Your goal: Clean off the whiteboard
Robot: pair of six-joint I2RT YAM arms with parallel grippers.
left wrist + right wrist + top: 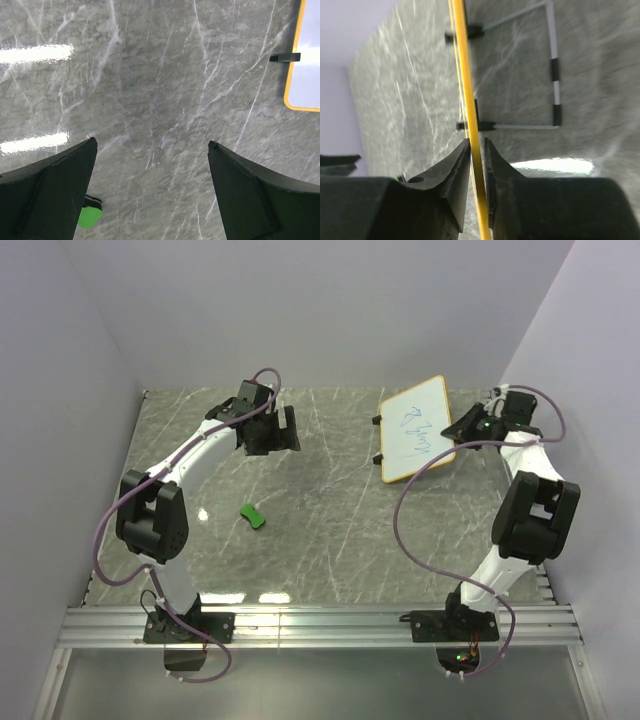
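Note:
The green eraser is below my left gripper and back toward the base, so I will next move the open fingers back and down around the eraser's narrow middle (252,516).
The whiteboard (415,430), white with a tan frame and blue scribbles, is tilted at the back right of the table. My right gripper (463,427) is shut on its right edge. In the right wrist view the gripper (476,145) pinches the yellow frame edge (468,100) between both jaws. My left gripper (275,432) is open and empty above the back middle of the table, left of the board. In the left wrist view the gripper (152,145) shows marble between its jaws, and the board's corner (304,75) shows at the right edge.
A small green eraser (254,516) lies on the marble table in front of the left gripper and also shows in the left wrist view (90,216). The board's wire stand (554,75) with black feet shows behind the frame. Lilac walls enclose the table.

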